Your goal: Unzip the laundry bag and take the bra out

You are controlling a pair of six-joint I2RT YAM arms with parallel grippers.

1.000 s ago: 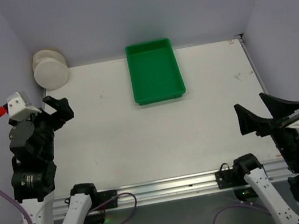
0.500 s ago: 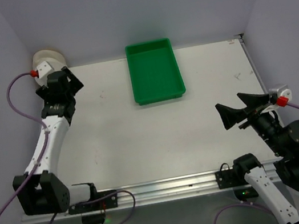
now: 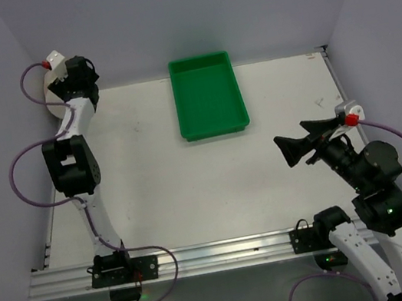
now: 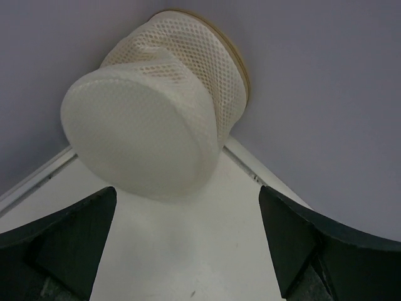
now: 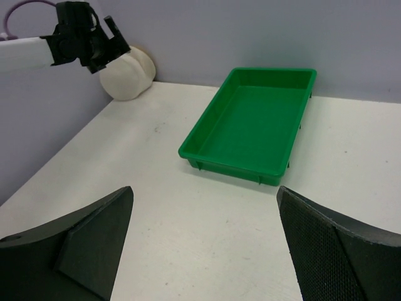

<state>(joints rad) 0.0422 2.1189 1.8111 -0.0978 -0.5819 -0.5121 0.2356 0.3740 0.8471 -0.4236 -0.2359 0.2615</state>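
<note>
I will next lower my left gripper to the bag [image 4: 156, 119] and close it on the mesh fold at the edge of the bag's round side, because this part of the bag is clear of the walls.
The laundry bag [image 4: 156, 119], a white mesh drum with a tan wire rim, lies on its side in the far left corner against the wall. It also shows in the right wrist view [image 5: 130, 76], and in the top view [image 3: 50, 103] the left arm mostly covers it. No zipper or bra is visible. My left gripper [image 4: 188, 251] is open and empty, close in front of the bag's round face without touching it; the top view [image 3: 77, 77] and the right wrist view [image 5: 94, 45] show it too. My right gripper [image 5: 203, 251] is open and empty above the table's right side [image 3: 289, 135].
A green rectangular tray [image 3: 208, 95] stands empty at the back middle of the table, also in the right wrist view [image 5: 257, 119]. Walls close the corner behind and left of the bag. A metal rail [image 3: 211, 254] runs along the near edge.
The left arm has stretched from the near left out to the far left corner, bringing its gripper up to the bag. The right gripper has moved down and to the left over the table.
</note>
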